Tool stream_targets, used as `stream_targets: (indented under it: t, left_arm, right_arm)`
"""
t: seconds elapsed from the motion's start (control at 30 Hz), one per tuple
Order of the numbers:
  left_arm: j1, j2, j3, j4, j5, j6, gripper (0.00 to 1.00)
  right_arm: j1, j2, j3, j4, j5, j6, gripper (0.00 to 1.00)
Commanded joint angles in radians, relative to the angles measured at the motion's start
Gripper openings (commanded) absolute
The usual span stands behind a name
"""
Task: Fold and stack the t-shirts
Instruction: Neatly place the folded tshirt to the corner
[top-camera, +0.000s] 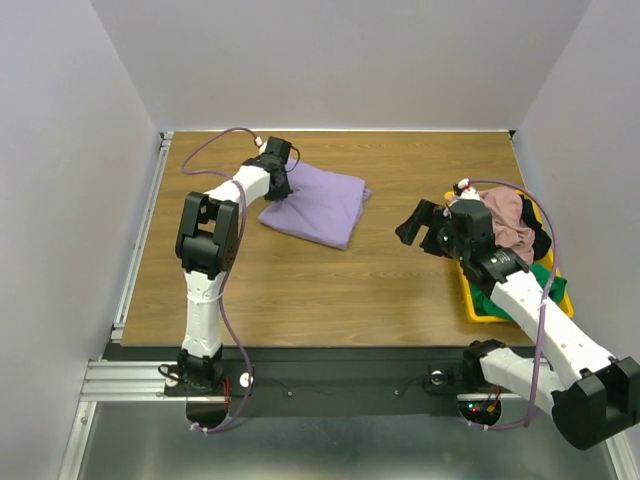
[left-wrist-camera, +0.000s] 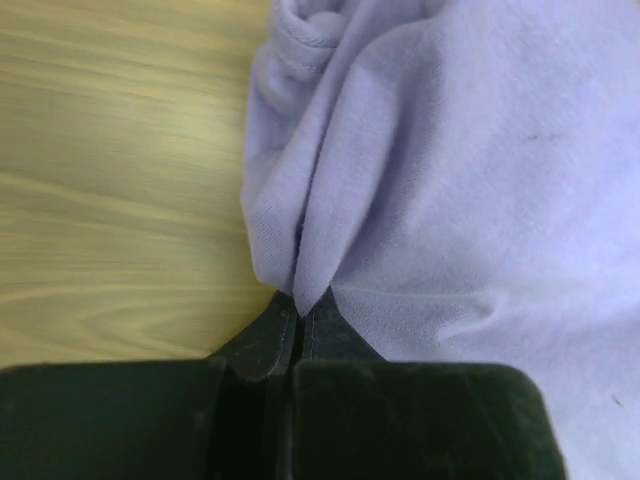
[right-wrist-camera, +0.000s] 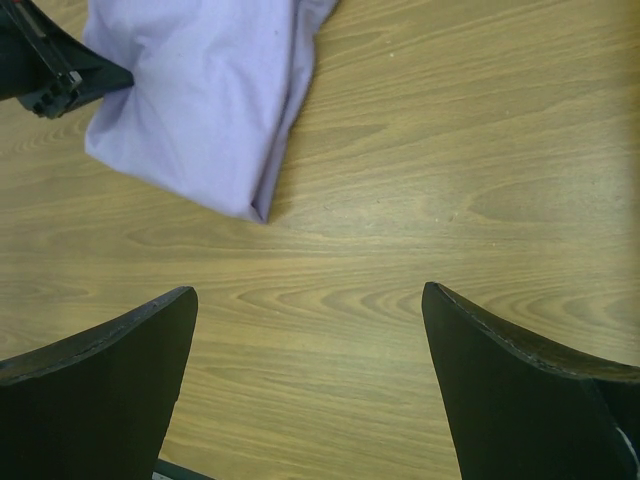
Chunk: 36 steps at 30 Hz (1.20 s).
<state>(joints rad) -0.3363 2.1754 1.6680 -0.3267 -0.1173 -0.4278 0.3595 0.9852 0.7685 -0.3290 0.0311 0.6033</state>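
Note:
The bare far corner (top-camera: 186, 150) lies outward of my left gripper, to its left in the top view, so next I need to pull the shirt outward toward the rail and let go with that gripper.
A folded lavender t-shirt (top-camera: 318, 205) lies on the wooden table at the back, left of centre. My left gripper (top-camera: 276, 190) is shut on its left edge; in the left wrist view the closed fingertips (left-wrist-camera: 300, 318) pinch a fold of the lavender cloth (left-wrist-camera: 470, 180). My right gripper (top-camera: 420, 228) is open and empty above bare wood, left of the tray. In the right wrist view it (right-wrist-camera: 308, 300) is spread wide, with the lavender shirt (right-wrist-camera: 205, 95) ahead at upper left. A dusty pink shirt (top-camera: 508, 218), a dark one (top-camera: 540, 243) and a green one (top-camera: 500, 300) lie heaped in the tray.
A yellow plastic tray (top-camera: 482, 316) stands at the table's right side holding the heaped shirts. Grey walls enclose the table on three sides. A metal rail (top-camera: 140, 235) runs along the left edge. Bare wood (top-camera: 340, 290) lies between the lavender shirt and the tray.

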Motion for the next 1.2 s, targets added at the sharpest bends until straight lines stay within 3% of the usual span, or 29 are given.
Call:
stream_targets:
  t: [0.0, 0.13, 0.3, 0.5, 0.73, 1.17]
  left_arm:
    - [0.077, -0.008, 0.081, -0.117, -0.295, 0.063, 0.0]
    - [0.146, -0.014, 0.118, -0.071, -0.334, 0.223, 0.0]
    - [0.249, 0.0, 0.174, -0.058, -0.291, 0.284, 0.0]
    - [0.289, 0.026, 0.222, -0.04, -0.291, 0.354, 0.0]
    - [0.356, 0.086, 0.331, -0.072, -0.213, 0.337, 0.0]
    - [0.456, 0.205, 0.5, -0.057, -0.232, 0.296, 0.0]
  right_arm:
    - [-0.001, -0.01, 0.012, 0.021, 0.024, -0.025, 1.0]
    - [-0.001, 0.018, 0.003, 0.021, 0.045, -0.036, 1.0]
    - [-0.001, 0.07, 0.005, 0.021, 0.081, -0.045, 1.0]
    - [-0.001, 0.093, 0.011, 0.021, 0.072, -0.051, 1.0]
    - [-0.001, 0.09, 0.012, 0.019, 0.096, -0.054, 1.0]
    - [0.001, 0.095, 0.012, 0.015, 0.131, -0.068, 1.0]
